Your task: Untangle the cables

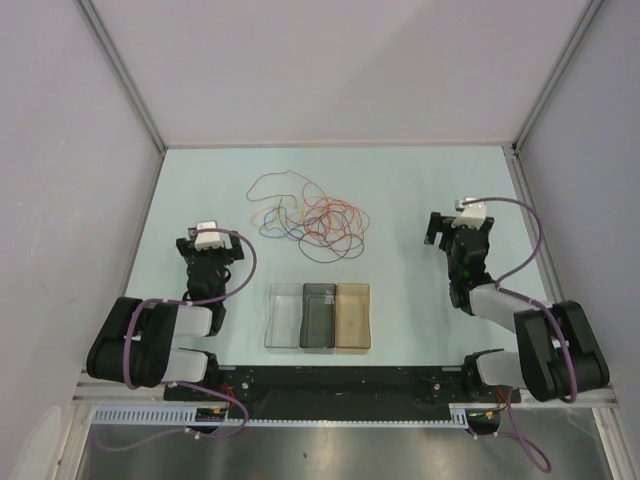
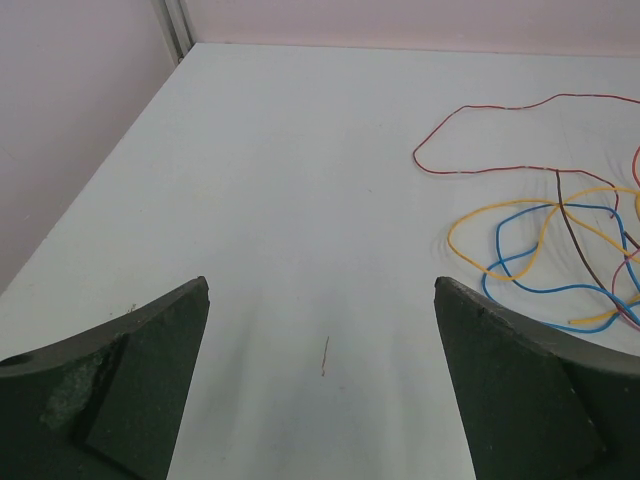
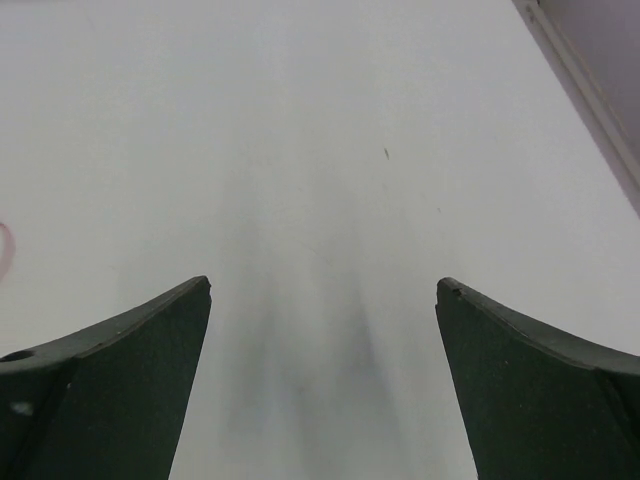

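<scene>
Only bare table is between my right gripper's fingers. My right gripper will go up, swing to the left in the top view and tilt down onto the tangle's nearest loops (image 1: 356, 230) (image 3: 7, 249).
The cables (image 1: 310, 217) lie in a loose tangle of thin red, orange, blue, dark brown and pale yellow loops on the table, at the middle back. In the left wrist view the red (image 2: 480, 135), yellow (image 2: 500, 212), blue (image 2: 520, 285) and dark brown (image 2: 580, 235) wires show at the right. My left gripper (image 1: 208, 243) is open and empty, left of the tangle and apart from it; it also shows in the left wrist view (image 2: 322, 290). My right gripper (image 1: 458, 232) is open and empty, right of the tangle; the right wrist view (image 3: 324, 290) shows only bare table between its fingers.
Three small open trays, one clear (image 1: 272, 330), one dark grey (image 1: 304, 330) and one amber (image 1: 366, 330), stand side by side at the near middle between the arms. White walls enclose the table on the left, right and back. A thin short scrap (image 2: 325, 355) lies between the left fingers.
</scene>
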